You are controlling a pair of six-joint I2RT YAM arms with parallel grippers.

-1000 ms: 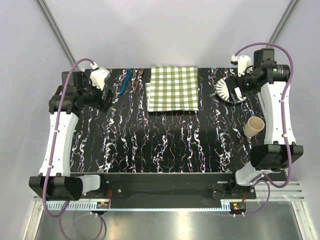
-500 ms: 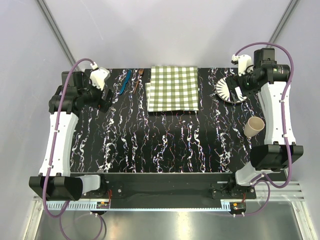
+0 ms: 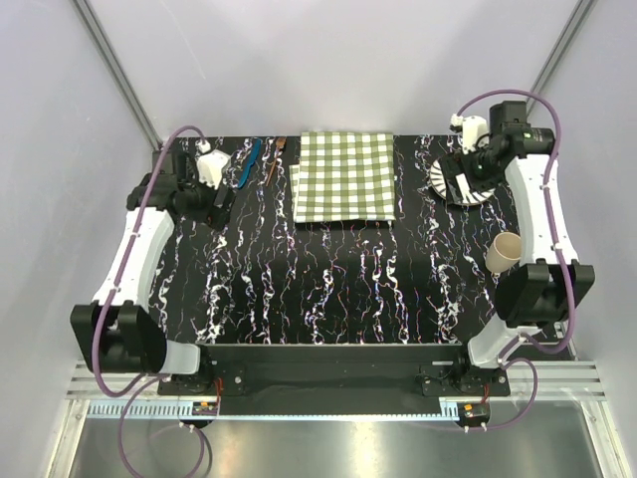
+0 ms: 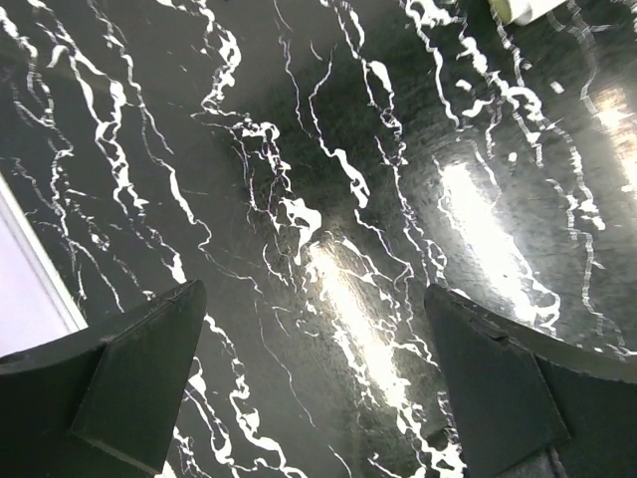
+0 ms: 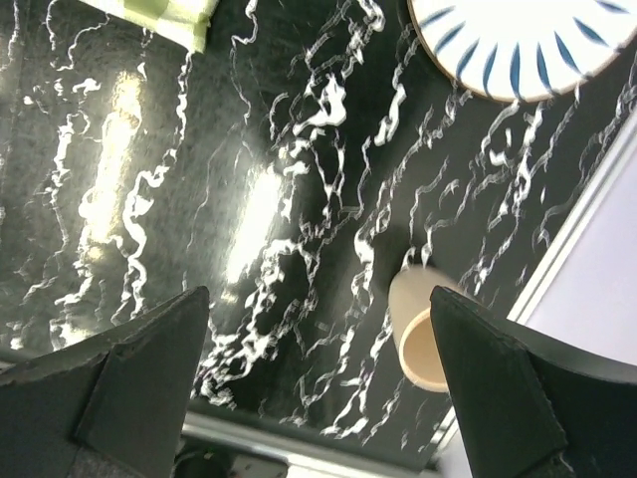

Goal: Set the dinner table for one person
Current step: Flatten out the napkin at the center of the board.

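Note:
I should next move my left gripper to the right in the top view and down onto the cloth's near corner by the utensils, because the gripper's fingers are over bare table.
The dinner table (image 3: 328,289) is black with white veins. At its back lie a green-and-white checked cloth (image 3: 345,176), a blue utensil (image 3: 247,164) and a brown utensil (image 3: 275,164). A white plate with blue stripes (image 3: 443,177) sits at the back right, and a beige cup (image 3: 505,252) stands upright near the right edge. My left gripper (image 3: 221,191) hangs open beside the blue utensil, over bare tabletop (image 4: 328,199). My right gripper (image 3: 470,182) is open above the plate's right side. The right wrist view shows the plate (image 5: 528,45) and the cup (image 5: 423,339), with nothing between the fingers.
Grey walls close in the table on the left, back and right. The right wrist view catches a corner of the cloth (image 5: 169,15) and the table's right edge (image 5: 567,239). Both arm bases stand along the near edge.
The left arm has swung inward, and its gripper is now closer to the blue utensil. The right wrist has shifted left and slightly to the front over the plate. Both grippers stay open.

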